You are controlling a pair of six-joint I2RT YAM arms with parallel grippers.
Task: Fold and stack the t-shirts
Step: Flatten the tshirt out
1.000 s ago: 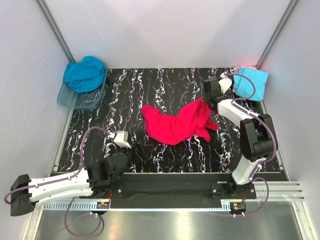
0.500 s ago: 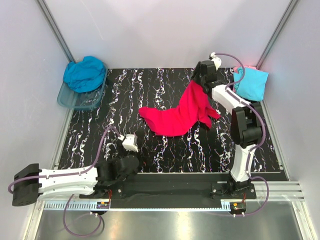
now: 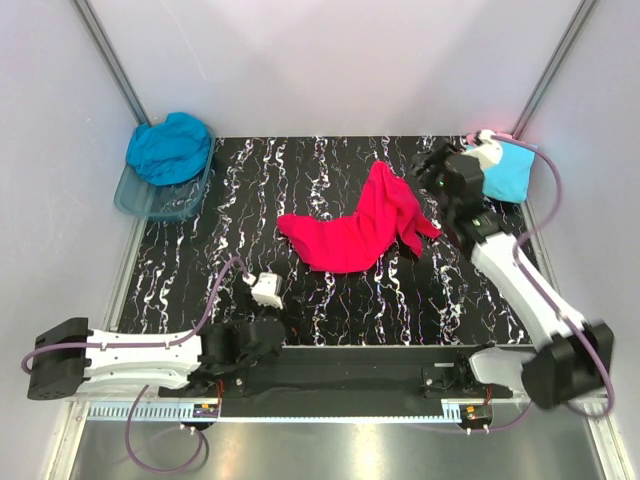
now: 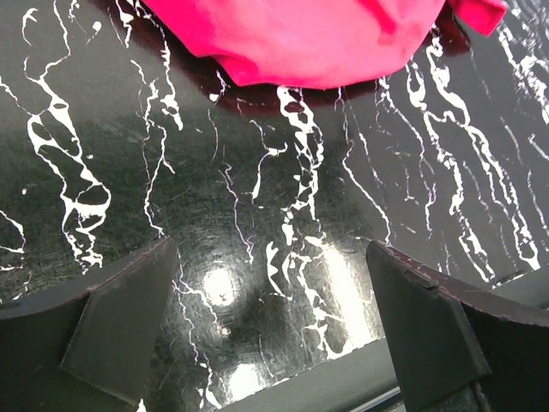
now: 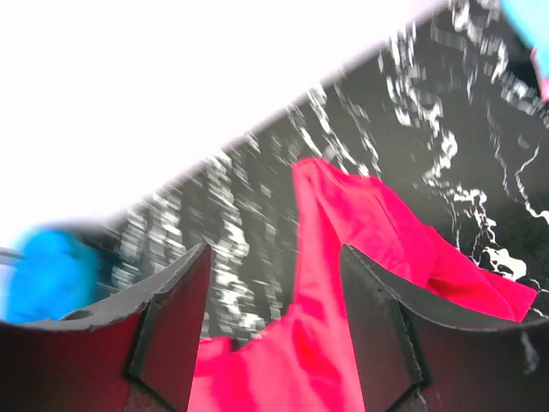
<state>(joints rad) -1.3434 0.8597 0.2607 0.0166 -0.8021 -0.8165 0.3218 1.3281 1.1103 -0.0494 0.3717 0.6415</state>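
The bright pink-red t-shirt's small pointed corner (image 3: 434, 232) (image 5: 518, 300) sticks out from the folds over the table. My right gripper needs to move down and back onto it.
The bright pink-red t-shirt (image 3: 350, 228) lies crumpled on the black marbled table (image 3: 250, 200), one end stretched up toward the far right. My right gripper (image 3: 427, 172) hovers open just right of that end, not touching it; in the right wrist view the t-shirt (image 5: 343, 283) shows beyond the open right gripper (image 5: 274, 257). My left gripper (image 3: 272, 325) is open low over the table's near edge; in its wrist view the left gripper (image 4: 270, 257) holds nothing and the t-shirt (image 4: 300, 39) lies ahead. A teal-blue t-shirt (image 3: 170, 148) fills the tub. A light cyan t-shirt (image 3: 508, 172) lies over a pale pink one (image 3: 490, 134).
The clear bluish plastic tub (image 3: 150, 203) stands at the far left corner. White walls with metal rails (image 3: 110, 70) close in the table on three sides. The right arm's links (image 3: 520, 285) stretch over the table's right side.
My right gripper opened and let go of the pink-red t-shirt's end, then swung right. The lifted end now rests on the table. My left arm shifted slightly right by the near edge.
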